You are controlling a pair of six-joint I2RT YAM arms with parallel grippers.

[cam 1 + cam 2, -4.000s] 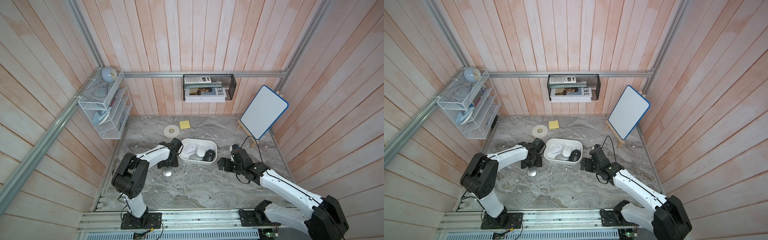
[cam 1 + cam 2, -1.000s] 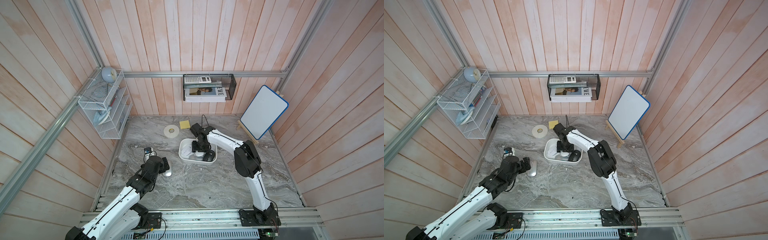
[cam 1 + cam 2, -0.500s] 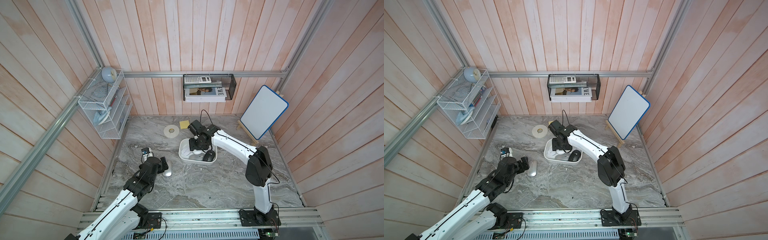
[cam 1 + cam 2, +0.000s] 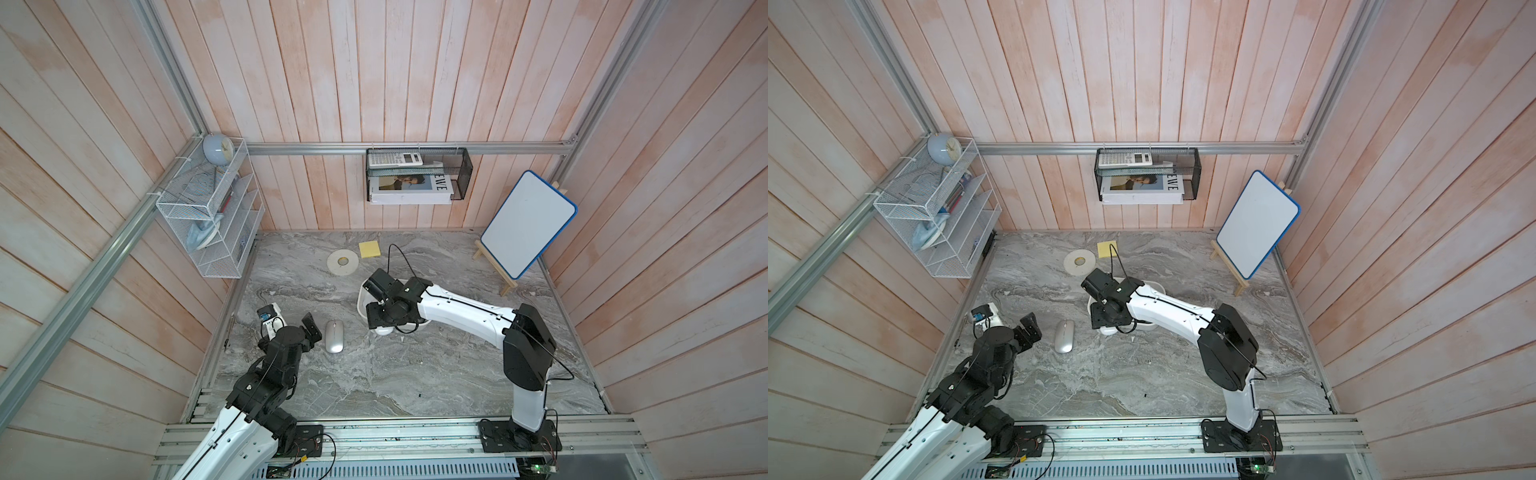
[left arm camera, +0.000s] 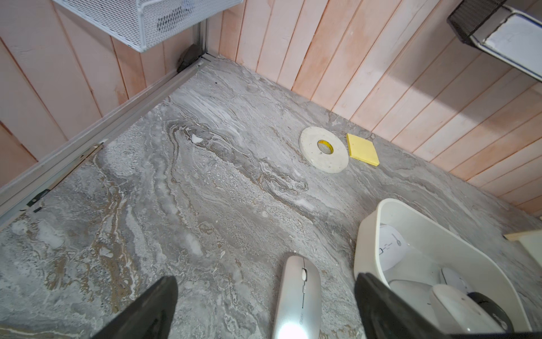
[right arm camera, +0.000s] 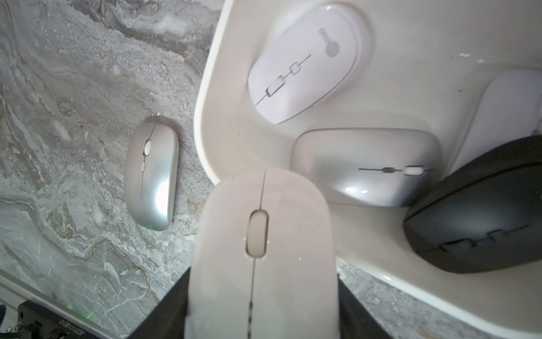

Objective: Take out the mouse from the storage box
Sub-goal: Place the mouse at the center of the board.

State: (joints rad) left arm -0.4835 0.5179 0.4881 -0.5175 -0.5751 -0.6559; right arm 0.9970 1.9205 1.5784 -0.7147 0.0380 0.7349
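Observation:
My right gripper moves back and down next to release the white mouse beside the slim silver mouse [image 4: 334, 336], since the tabletop there is bare.
The storage box [image 4: 360, 297] [image 6: 205, 102] is a white tub at mid-table, mostly under my right arm in both top views. My right gripper [image 4: 383, 323] [image 6: 262, 296] is shut on a white mouse [image 6: 261, 249] and holds it over the box's near-left corner. Inside the box lie another white mouse [image 6: 305, 64], a silver-grey one [image 6: 366, 167] and a black one [image 6: 475, 217]. A slim silver mouse [image 4: 334, 336] [image 5: 297, 296] rests on the table left of the box. My left gripper [image 4: 312, 330] [image 5: 265, 281] stands open and empty just left of it.
A tape roll [image 4: 342, 263] and yellow sticky notes [image 4: 370, 249] lie behind the box. A whiteboard on an easel [image 4: 525, 226] stands at back right. A white wire rack [image 4: 212, 220] and a black mesh basket [image 4: 417, 178] hang on the walls.
My right gripper has risen from inside the box toward its near-left corner with the white mouse in it. My left gripper has risen and drawn back from the silver mouse.

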